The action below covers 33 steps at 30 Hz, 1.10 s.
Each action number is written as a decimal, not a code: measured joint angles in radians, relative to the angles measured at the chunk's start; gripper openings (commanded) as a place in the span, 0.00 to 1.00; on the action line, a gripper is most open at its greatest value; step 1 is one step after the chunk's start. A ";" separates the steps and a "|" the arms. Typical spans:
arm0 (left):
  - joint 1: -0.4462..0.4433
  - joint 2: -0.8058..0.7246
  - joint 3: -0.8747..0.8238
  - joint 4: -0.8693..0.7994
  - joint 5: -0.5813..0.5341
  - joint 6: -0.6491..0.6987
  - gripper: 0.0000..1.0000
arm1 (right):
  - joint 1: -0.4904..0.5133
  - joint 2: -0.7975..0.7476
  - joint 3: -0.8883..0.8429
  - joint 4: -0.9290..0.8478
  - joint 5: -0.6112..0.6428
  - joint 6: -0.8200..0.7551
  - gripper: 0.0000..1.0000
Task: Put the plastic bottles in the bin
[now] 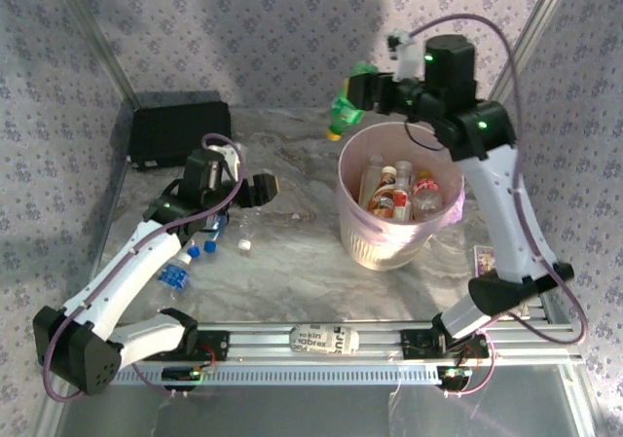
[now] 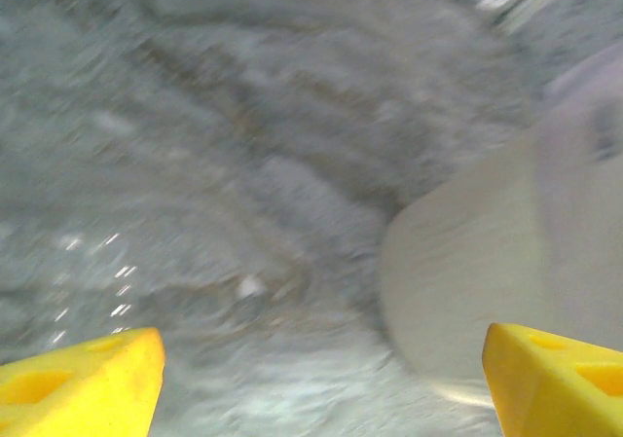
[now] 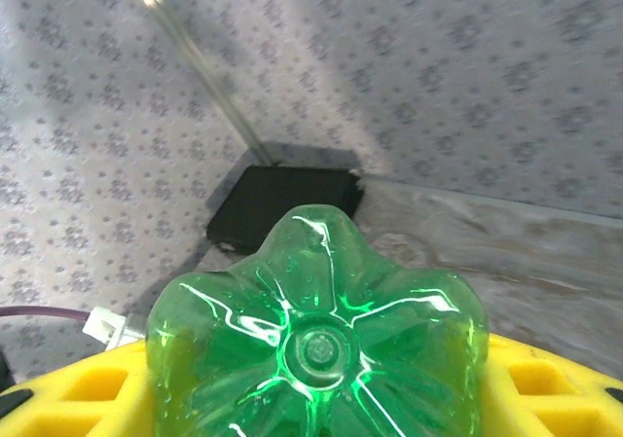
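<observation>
My right gripper should move back and down into the bin's opening (image 1: 380, 169) next and let go of the green bottle, because that opening is below and back from the gripper.
My right gripper (image 1: 362, 91) is shut on a green plastic bottle (image 1: 346, 106), held in the air just above and left of the bin's far rim. In the right wrist view the bottle's star-shaped base (image 3: 316, 340) sits between my yellow fingers (image 3: 78, 398). The pale pink bin (image 1: 389, 247) stands right of centre with several bottles (image 1: 394, 196) inside. My left gripper (image 1: 265, 189) hangs open and empty over the table left of the bin. Its blurred wrist view shows yellow fingertips (image 2: 83, 379) wide apart and the bin's wall (image 2: 467, 272). Blue-capped bottles (image 1: 177, 273) and a clear one (image 1: 243, 228) lie under the left arm.
A flat black case (image 1: 180, 126) lies at the back left, also in the right wrist view (image 3: 282, 203). A small card (image 1: 484, 257) lies right of the bin. A printed strip (image 1: 324, 340) rests on the front rail. Patterned walls close in the back and sides.
</observation>
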 measured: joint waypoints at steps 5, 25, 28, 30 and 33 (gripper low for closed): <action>-0.024 0.037 -0.043 -0.097 -0.101 0.000 0.83 | -0.137 -0.134 -0.043 -0.087 0.007 -0.011 0.54; -0.059 0.168 -0.183 -0.089 -0.315 -0.008 0.82 | -0.182 -0.145 -0.427 -0.157 -0.071 0.040 0.53; -0.054 0.187 -0.190 -0.071 -0.315 -0.008 0.81 | -0.169 -0.130 -0.478 -0.147 -0.083 0.054 0.53; -0.050 0.195 -0.192 -0.062 -0.315 -0.008 0.81 | -0.164 -0.120 -0.515 -0.117 -0.100 0.066 0.53; -0.044 0.205 -0.194 -0.047 -0.315 -0.008 0.79 | -0.163 -0.107 -0.567 -0.097 -0.129 0.080 0.53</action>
